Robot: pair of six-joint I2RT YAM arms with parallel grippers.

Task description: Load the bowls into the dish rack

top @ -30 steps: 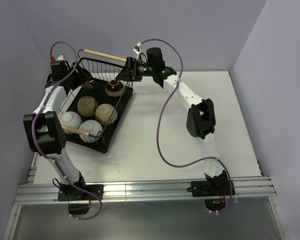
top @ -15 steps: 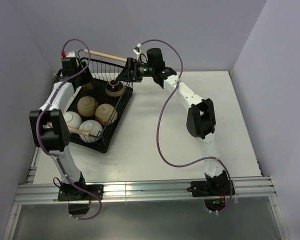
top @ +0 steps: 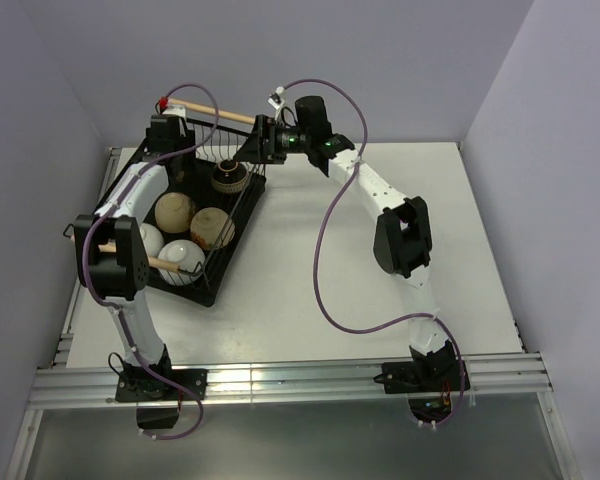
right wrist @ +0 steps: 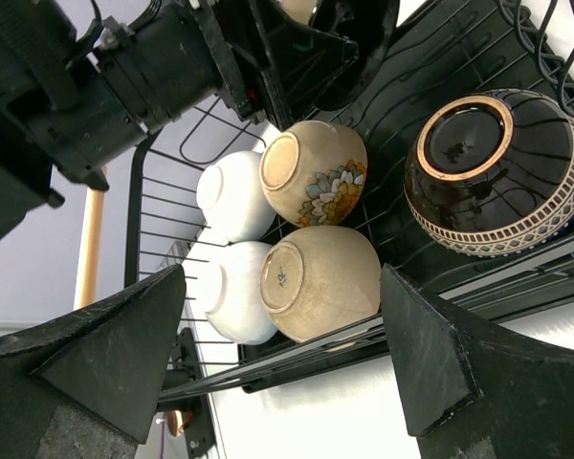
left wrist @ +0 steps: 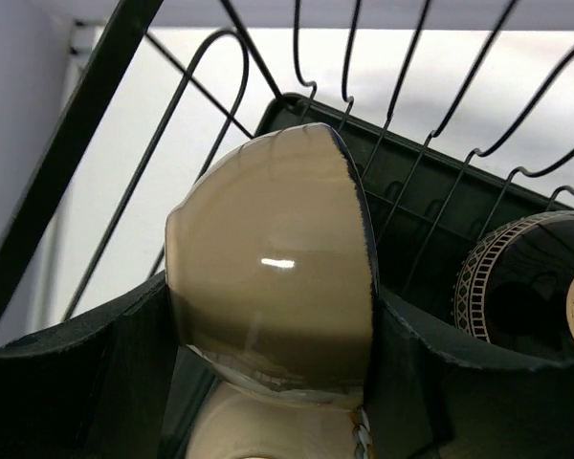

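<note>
My left gripper should next turn and lower the brown bowl onto the bare rack bottom beside the black bowl (top: 228,177) to release it. The rack's far corner is empty.
The dish rack (top: 238,240) stands at the table's far left. In it lie two white bowls (top: 145,240) (top: 183,258), a plain cream bowl (top: 175,211), a floral cream bowl (top: 212,227) and a black patterned bowl (top: 228,177). My left gripper (top: 180,160) is over the rack's far corner. It is shut on the tan bowl with the black inside (left wrist: 268,287), held on edge among the wires, with the black bowl (left wrist: 526,287) to its right. My right gripper (top: 248,148) is open and empty at the rack's far right edge, above the bowls (right wrist: 320,282).
The rack's wooden handles are at the far side (top: 220,112) and the near side (top: 155,262). Purple walls close in behind and on the left. Bare white table (top: 380,280) lies to the right of the rack.
My left arm has swung right, turning the tan bowl almost in place over the far corner. My right arm has not moved.
</note>
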